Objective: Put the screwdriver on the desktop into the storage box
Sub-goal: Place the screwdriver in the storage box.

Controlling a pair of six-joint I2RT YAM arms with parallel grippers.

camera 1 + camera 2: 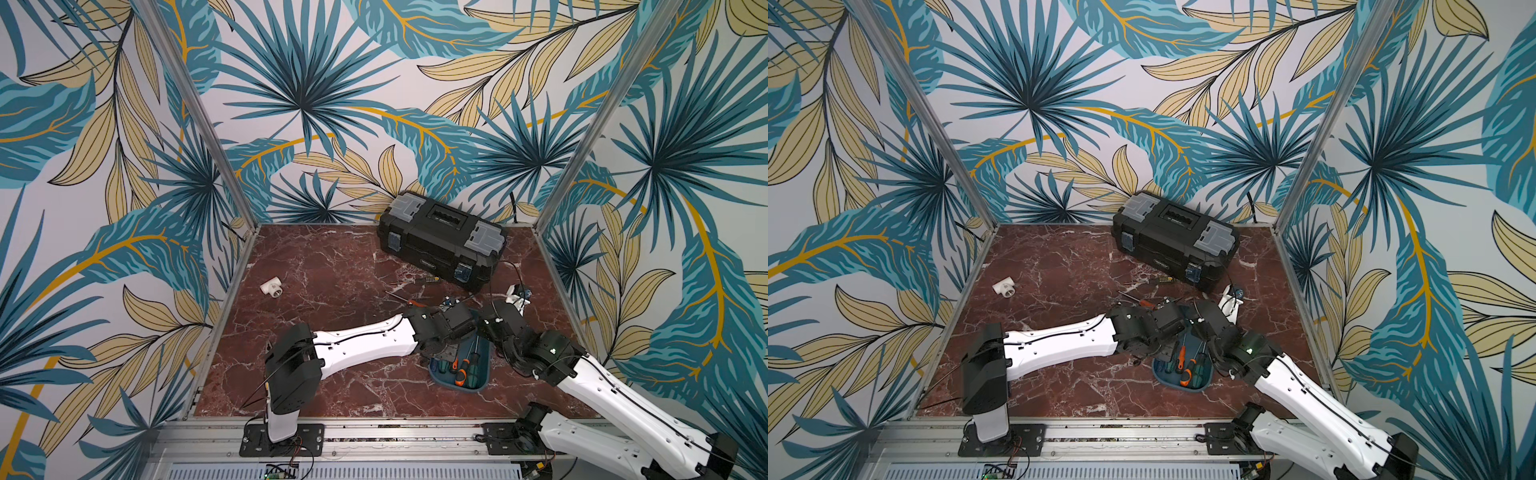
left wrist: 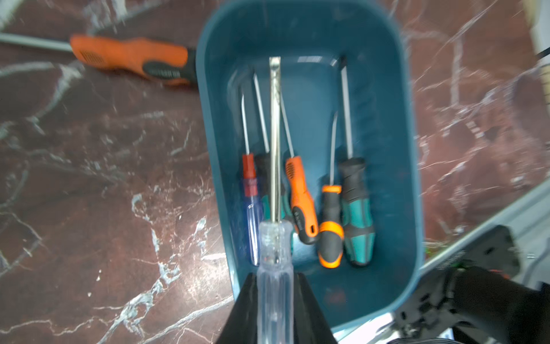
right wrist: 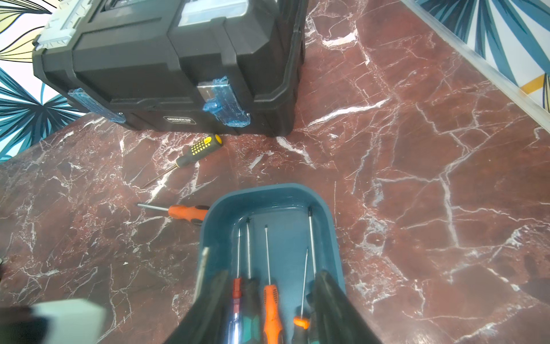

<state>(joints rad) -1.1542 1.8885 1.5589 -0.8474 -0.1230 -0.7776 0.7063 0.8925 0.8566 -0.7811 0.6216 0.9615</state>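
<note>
My left gripper moves down toward the red-handled screwdriver by the box's side (image 2: 251, 197) next and releases the handle, as the clear-handled screwdriver's shaft points over the open storage box (image 2: 413, 149).
In the left wrist view my left gripper (image 2: 275, 277) is shut on the handle of a clear-handled screwdriver (image 2: 275, 253). Its steel shaft points out over the teal-blue storage box (image 2: 413, 149). Several screwdrivers with red, orange and teal handles lie side by side in the box (image 3: 285, 205). My right gripper (image 3: 272, 275) hangs open above them, holding nothing. On the desktop (image 1: 332, 270), an orange-handled screwdriver (image 3: 187, 212) lies against the box's outer wall. A black-and-yellow one (image 3: 202, 147) lies nearer the toolbox. In both top views the two wrists cover most of the box (image 1: 469, 384) (image 1: 1167, 380).
A closed black toolbox (image 1: 440, 239) with grey latches stands at the back of the desktop. A white pipe fitting (image 1: 271, 287) lies at the left. The desktop near the right rail is bare. Aluminium rails edge the surface.
</note>
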